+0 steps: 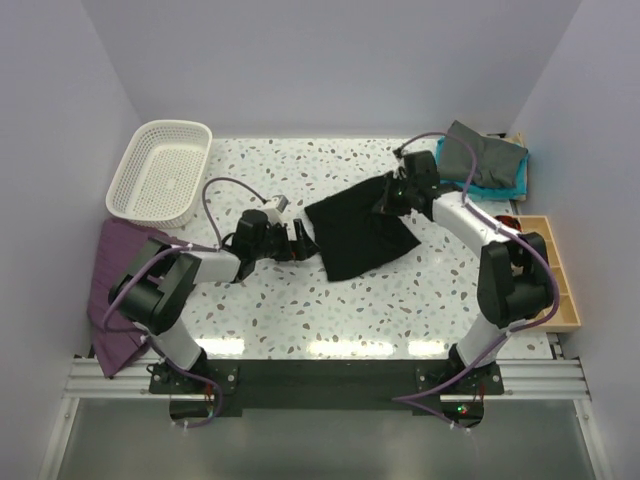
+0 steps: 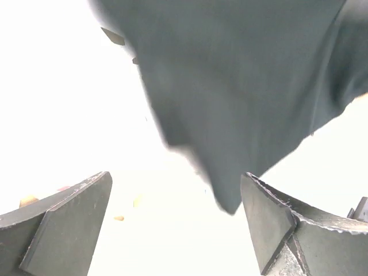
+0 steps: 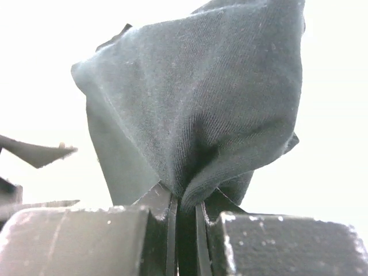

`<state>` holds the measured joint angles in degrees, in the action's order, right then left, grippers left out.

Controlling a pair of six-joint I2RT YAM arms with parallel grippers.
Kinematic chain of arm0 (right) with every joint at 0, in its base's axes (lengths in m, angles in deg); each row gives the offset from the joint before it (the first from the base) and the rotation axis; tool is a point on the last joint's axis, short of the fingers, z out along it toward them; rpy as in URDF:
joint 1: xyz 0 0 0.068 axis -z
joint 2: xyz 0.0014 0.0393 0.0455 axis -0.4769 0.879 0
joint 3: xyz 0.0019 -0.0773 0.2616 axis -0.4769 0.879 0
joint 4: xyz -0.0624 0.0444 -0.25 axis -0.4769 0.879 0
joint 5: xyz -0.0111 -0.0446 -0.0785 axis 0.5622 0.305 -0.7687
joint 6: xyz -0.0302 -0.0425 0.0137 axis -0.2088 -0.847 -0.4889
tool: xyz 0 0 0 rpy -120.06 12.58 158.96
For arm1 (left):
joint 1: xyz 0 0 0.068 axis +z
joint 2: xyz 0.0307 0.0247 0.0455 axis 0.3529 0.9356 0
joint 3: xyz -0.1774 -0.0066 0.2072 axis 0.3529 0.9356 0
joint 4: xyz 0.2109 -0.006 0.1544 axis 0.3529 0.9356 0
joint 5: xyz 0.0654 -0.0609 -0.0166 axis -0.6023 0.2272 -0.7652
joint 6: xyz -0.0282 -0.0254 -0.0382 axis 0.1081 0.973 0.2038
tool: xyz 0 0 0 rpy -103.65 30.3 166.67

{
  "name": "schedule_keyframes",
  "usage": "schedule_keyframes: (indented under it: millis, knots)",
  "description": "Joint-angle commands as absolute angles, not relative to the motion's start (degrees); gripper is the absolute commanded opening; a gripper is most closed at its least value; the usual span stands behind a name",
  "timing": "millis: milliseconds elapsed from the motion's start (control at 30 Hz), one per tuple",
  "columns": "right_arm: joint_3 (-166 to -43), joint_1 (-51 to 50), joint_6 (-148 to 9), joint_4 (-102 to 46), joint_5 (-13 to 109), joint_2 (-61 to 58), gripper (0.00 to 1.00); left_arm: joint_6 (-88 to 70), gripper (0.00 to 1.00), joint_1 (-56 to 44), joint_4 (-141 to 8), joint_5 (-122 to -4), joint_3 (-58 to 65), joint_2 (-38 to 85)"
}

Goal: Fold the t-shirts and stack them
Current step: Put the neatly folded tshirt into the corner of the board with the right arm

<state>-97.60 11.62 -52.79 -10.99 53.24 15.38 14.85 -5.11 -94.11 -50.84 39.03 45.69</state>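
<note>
A stack is started, so the robot's right gripper needs to carry the black t-shirt's fold to the right in the top view, over the dark grey t-shirt [image 1: 478, 153], and release it.
A black t-shirt [image 1: 358, 235] lies folded into a rectangle in the middle of the speckled table. My right gripper [image 1: 392, 196] is at the shirt's far right edge, shut on a pinched fold of the black t-shirt [image 3: 201, 103]; in the right wrist view the cloth bunches up from between the jaws of that gripper [image 3: 187, 202]. My left gripper [image 1: 300, 240] stands open at the shirt's left edge. In the left wrist view a corner of the black t-shirt [image 2: 241, 86] hangs just inside the right finger [image 2: 276, 224] of the open gripper [image 2: 175, 213], with no grip on it. A dark grey t-shirt [image 1: 478, 153] lies on a teal one [image 1: 505, 182] at the back right.
A white lattice basket [image 1: 150, 205] stands at the back left. A purple cloth [image 1: 112, 285] hangs over the table's left edge. A wooden compartment tray [image 1: 560, 285] sits along the right edge, beside the right arm.
</note>
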Motion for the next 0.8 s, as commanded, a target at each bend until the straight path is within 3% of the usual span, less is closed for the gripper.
schedule_keyframes:
  millis: [0,533,767]
  knots:
    - [-108.25,16.17,-55.76,-8.42,42.80,13.99,0.00,11.42,0.99,-5.17,-87.86,-51.95,36.56,40.68]
    - [-138.42,19.69,-66.73,-20.44,0.55,37.63,0.00,12.48,0.99,-5.17,-89.36,-47.64,34.01,41.90]
    - [-139.74,24.77,-70.96,-28.54,-2.66,45.28,0.00,12.48,0.99,-5.17,-88.39,-46.41,29.88,46.55]
